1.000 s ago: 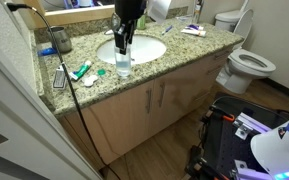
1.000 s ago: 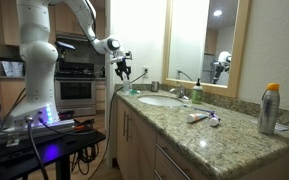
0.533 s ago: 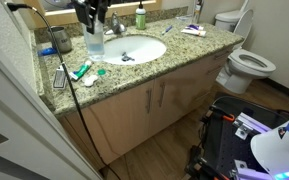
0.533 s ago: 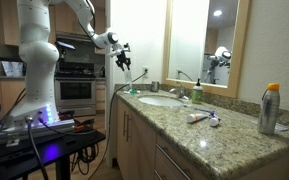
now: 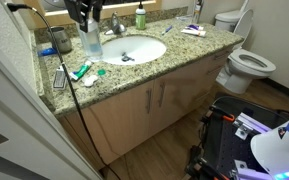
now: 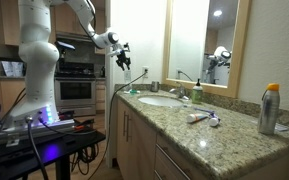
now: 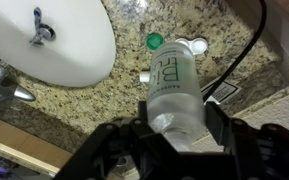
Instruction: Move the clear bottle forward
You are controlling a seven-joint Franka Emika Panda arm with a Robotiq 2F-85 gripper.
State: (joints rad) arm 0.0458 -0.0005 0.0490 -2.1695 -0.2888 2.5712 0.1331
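Observation:
Next, my gripper lowers the hanging bottle outward until its base stands on the bare counter beside the sink, then releases. That counter is below and outward.
My gripper (image 5: 86,14) is shut on the clear bottle (image 5: 90,41), a slim translucent whitish bottle held by its upper part. It hangs upright over the granite counter (image 5: 174,55), just left of the white sink (image 5: 134,49). I cannot tell whether its base touches the counter. In the wrist view the black fingers (image 7: 177,122) clamp both sides of the bottle (image 7: 174,80), which points at the counter beside the sink (image 7: 54,40). In an exterior view the gripper (image 6: 123,60) is at the far end of the counter; the bottle is hardly visible there.
A small green bottle (image 5: 140,17) stands behind the sink. A green-capped tube (image 5: 82,72), a small white box and a black cable (image 7: 246,45) lie on the counter's left end. A faucet (image 7: 2,85) is near the bottle. A spray can (image 6: 270,108) and a toilet (image 5: 246,65) are off to the side.
The gripper has carried the bottle from the front of the sink to the left and toward the back wall. In the last half second it only shifted slightly further left.

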